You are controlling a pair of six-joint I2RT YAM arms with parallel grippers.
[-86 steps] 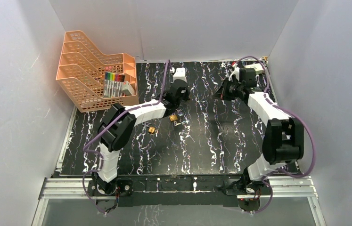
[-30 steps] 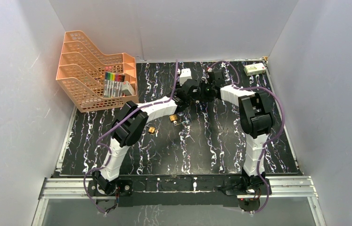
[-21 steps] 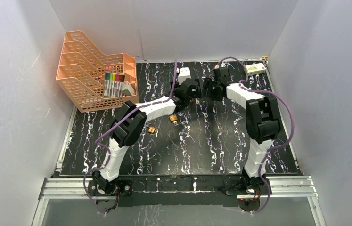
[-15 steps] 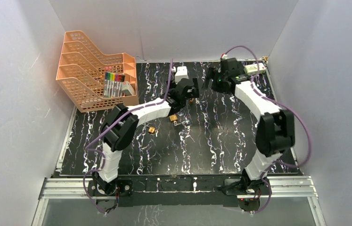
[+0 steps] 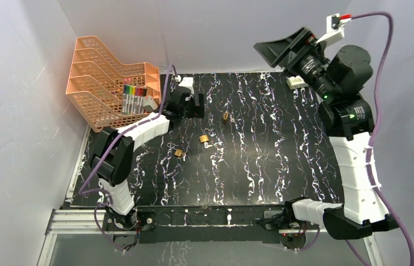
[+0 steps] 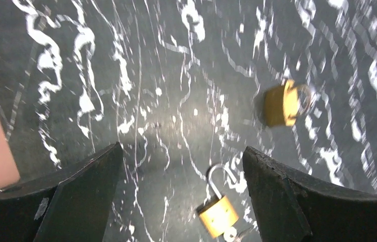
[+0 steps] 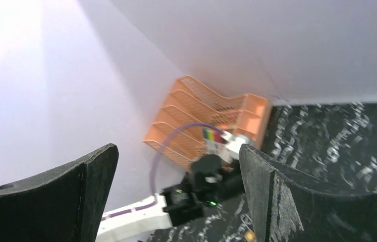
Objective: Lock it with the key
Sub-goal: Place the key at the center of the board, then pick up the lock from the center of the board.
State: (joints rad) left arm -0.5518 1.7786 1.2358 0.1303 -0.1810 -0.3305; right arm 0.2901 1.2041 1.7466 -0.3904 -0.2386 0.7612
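Note:
My right gripper moves down and to the left in the top view next, toward the open middle padlock below, tilting fingers down onto its brass body [image 5: 204, 138].
Three brass padlocks lie on the black marbled table [image 5: 271, 160]: one [image 5: 226, 116] toward the back middle, one [image 5: 204, 138] nearer, one [image 5: 178, 152] left of that. My left gripper [image 5: 195, 105] hangs open beside the orange rack, holding nothing. In the left wrist view, between the tips of my left gripper [image 6: 182, 151], a padlock [image 6: 218, 213] lies with its shackle swung open and a key [image 6: 232, 234] at its base. Another padlock [image 6: 283, 103] lies farther right. My right gripper [image 5: 275, 49] is raised high at the back right, open and empty; the view through the right gripper [image 7: 176, 148] is of the left arm.
An orange mesh rack [image 5: 110, 83] with coloured pens [image 5: 133, 98] stands at the back left, close to the left gripper, and shows as the orange rack [image 7: 211, 113] from the right wrist. A small white box [image 5: 296, 82] sits at the back right. White walls enclose the table.
The two grippers, close together over the back middle a second ago, have opened and parted. The left swung toward the rack, the right rose high. A padlock now lies where they met.

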